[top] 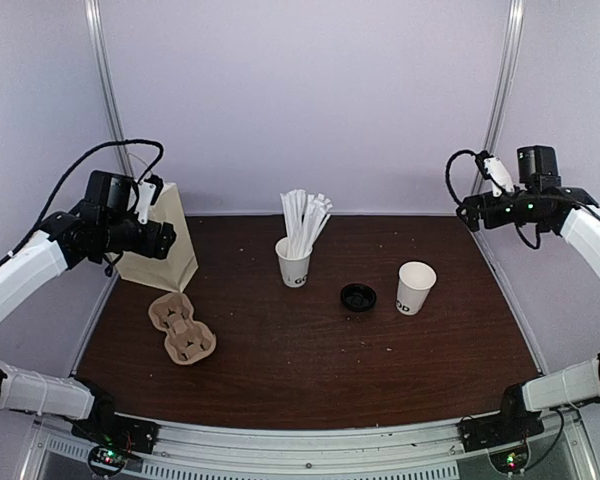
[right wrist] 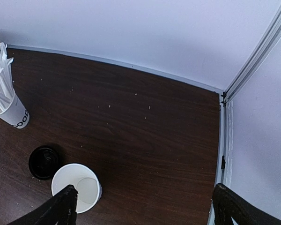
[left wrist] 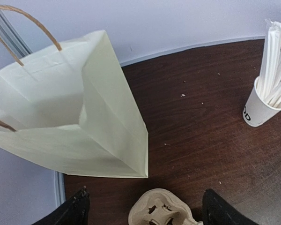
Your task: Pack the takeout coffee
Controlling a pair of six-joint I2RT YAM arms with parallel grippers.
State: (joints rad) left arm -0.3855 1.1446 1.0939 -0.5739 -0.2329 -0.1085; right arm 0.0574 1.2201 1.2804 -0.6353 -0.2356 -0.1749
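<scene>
My right gripper lowers toward the open, empty cup first, turning and tilting down, to get onto the near side of the cup's rim (top: 415, 288) (right wrist: 79, 211) next.
The white paper coffee cup (top: 415, 287) stands open and empty at the right of the table, with the round black lid (top: 358, 297) lying flat just to its left. Both show in the right wrist view, the cup (right wrist: 76, 187) and the lid (right wrist: 45, 162). My right gripper (right wrist: 143, 208) is open and empty, raised high over the back right corner. My left gripper (left wrist: 147, 211) is open and empty, raised above the brown pulp cup tray (left wrist: 163, 208) and in front of the paper bag (left wrist: 70, 108).
A pale paper bag (top: 160, 245) with brown handles stands open at the back left. The pulp tray (top: 181, 327) lies in front of it. A second white cup (top: 294, 262) with tall wrapped sticks stands mid-table; it also shows in the left wrist view (left wrist: 262, 105).
</scene>
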